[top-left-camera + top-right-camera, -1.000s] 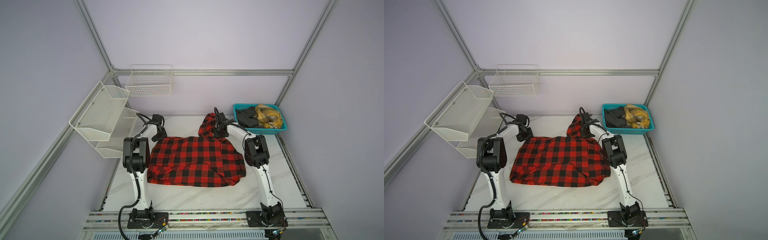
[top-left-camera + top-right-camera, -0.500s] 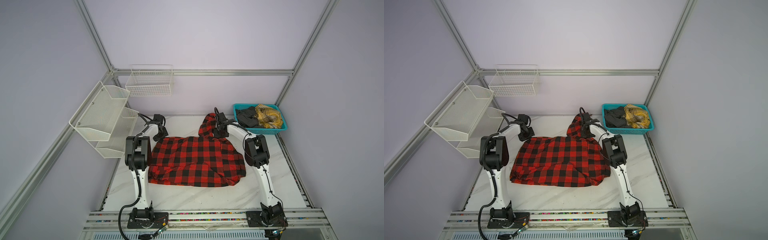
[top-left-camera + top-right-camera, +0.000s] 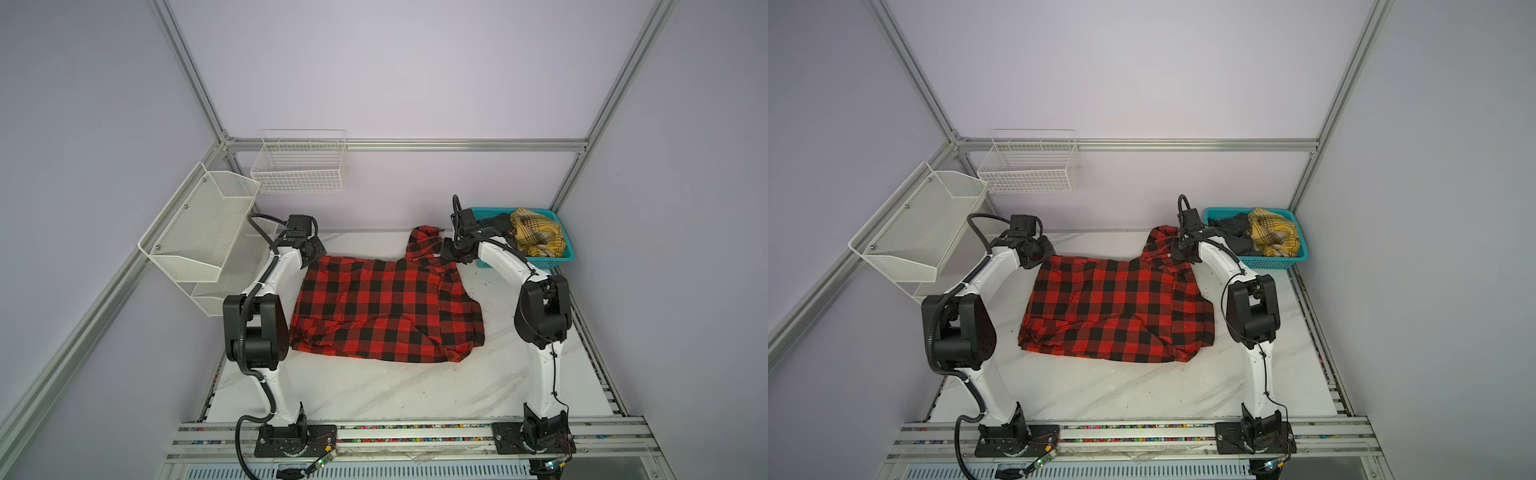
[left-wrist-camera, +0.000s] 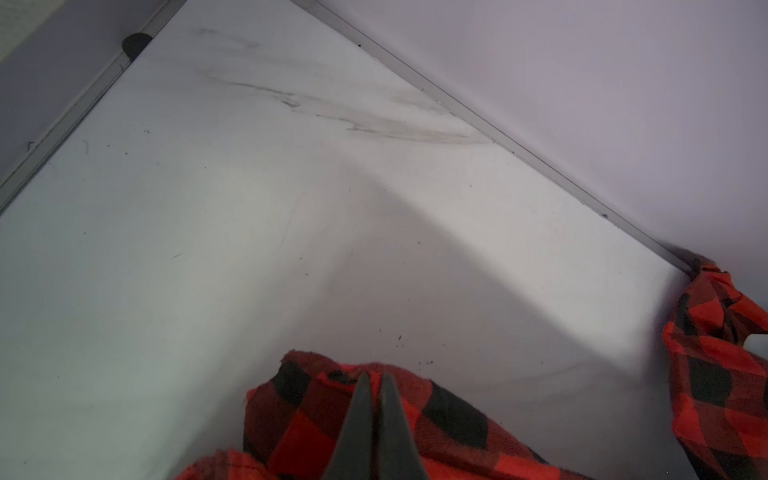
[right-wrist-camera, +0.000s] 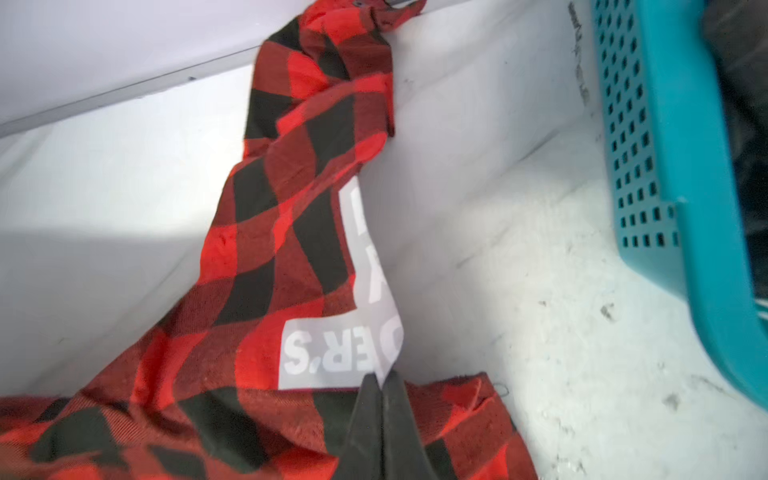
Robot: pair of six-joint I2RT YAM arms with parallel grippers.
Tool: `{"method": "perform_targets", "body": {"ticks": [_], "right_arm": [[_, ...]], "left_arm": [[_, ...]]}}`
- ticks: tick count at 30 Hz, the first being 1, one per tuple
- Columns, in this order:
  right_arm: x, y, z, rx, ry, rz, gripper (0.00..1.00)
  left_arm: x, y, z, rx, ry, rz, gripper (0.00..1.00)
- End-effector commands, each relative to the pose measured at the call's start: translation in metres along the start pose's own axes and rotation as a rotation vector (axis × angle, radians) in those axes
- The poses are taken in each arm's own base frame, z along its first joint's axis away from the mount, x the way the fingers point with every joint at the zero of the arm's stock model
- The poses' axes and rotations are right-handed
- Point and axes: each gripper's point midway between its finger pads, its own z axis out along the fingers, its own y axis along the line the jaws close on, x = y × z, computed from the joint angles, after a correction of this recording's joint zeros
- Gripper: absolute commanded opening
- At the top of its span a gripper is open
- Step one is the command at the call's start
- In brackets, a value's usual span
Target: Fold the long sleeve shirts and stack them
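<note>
The right gripper draws back and down onto the shirt's body (image 3: 443,301) next, below and back of it. It releases the shirt's corner there, since the sleeve crowds the wall.
A red-and-black check long sleeve shirt (image 3: 386,307) (image 3: 1117,311) lies spread on the white table, and one sleeve (image 3: 422,241) runs back to the wall. At its far left corner my left gripper (image 3: 316,254) (image 4: 375,376) is shut, with a fold of the check cloth (image 4: 299,415) pinched between the fingertips. My right gripper (image 3: 451,253) (image 5: 382,376) is shut on the shirt's far right corner, just under a white patch with block letters (image 5: 336,353). The sleeve (image 5: 307,124) stretches away from it toward the wall.
A teal basket (image 3: 536,262) (image 5: 648,124) stands at the back right, close to the right gripper. It holds a yellow plaid garment (image 3: 536,237) and a dark one (image 3: 498,224). White mesh shelves (image 3: 199,232) and a wire basket (image 3: 299,166) hang on the left and back walls.
My left gripper has gone from open to shut on the shirt's far left corner, its arm rising. The right gripper has stayed shut on the cloth.
</note>
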Motion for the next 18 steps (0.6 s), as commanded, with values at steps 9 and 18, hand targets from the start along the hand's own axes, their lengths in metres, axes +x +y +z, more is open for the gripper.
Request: {"method": "perform_targets", "body": {"ticks": [9, 18], "right_arm": [[0.130, -0.012, -0.009, -0.036, 0.170, 0.069, 0.00], [0.139, -0.024, -0.005, 0.015, 0.171, 0.080, 0.00]], "left_arm": [[0.087, 0.091, 0.002, -0.134, 0.155, -0.111, 0.00], [0.117, 0.103, 0.007, -0.120, 0.220, -0.154, 0.00]]}}
